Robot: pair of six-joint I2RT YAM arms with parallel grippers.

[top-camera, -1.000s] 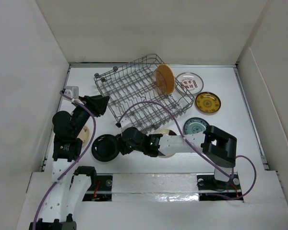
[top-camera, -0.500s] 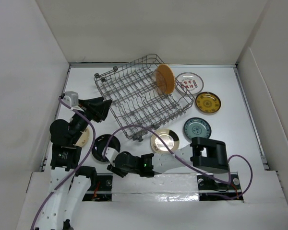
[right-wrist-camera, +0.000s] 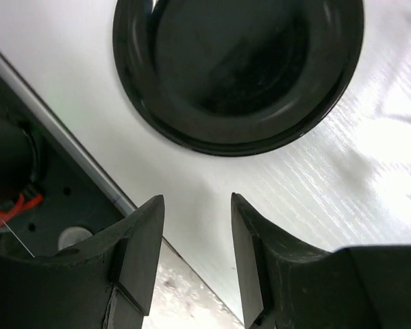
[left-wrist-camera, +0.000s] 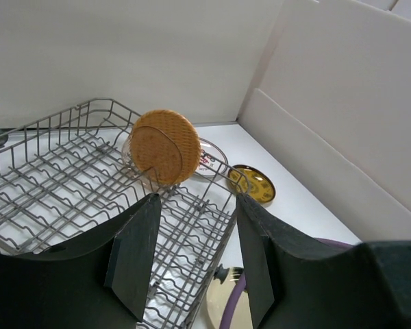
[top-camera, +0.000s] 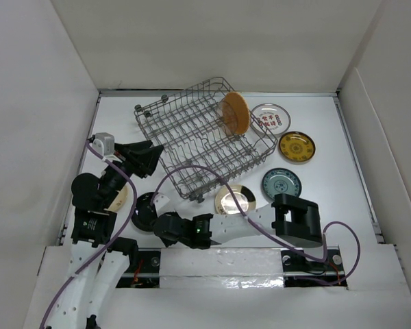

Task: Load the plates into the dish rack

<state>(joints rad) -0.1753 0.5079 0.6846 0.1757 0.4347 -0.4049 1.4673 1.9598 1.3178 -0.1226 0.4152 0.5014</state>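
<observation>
The right gripper comes down outward onto the black plate's near rim (right-wrist-camera: 298, 134) below next, and it turns because both fingers face the plate's rim side by side.
The grey wire dish rack (top-camera: 192, 140) stands at the table's middle, with an orange-brown plate (top-camera: 235, 113) upright at its right end. A white plate with red marks (top-camera: 270, 118), a yellow plate (top-camera: 296, 147), a teal plate (top-camera: 281, 184) and a cream plate (top-camera: 235, 199) lie flat to its right and front. The black plate (top-camera: 144, 209) lies at front left. My right gripper (top-camera: 159, 223) is open and empty, just short of the black plate (right-wrist-camera: 240, 68). My left gripper (top-camera: 147, 156) is open and empty, left of the rack (left-wrist-camera: 89, 178).
A pale plate (top-camera: 122, 199) lies partly hidden under my left arm. A purple cable (top-camera: 192, 171) arches over the rack's front edge. The table's front rail (right-wrist-camera: 61, 147) runs close beside my right gripper (right-wrist-camera: 197, 209). White walls enclose the table on three sides.
My right arm pulled back from the black plate toward the front edge, uncovering the cream plate, then edged forward. My left gripper rose slightly toward the rack.
</observation>
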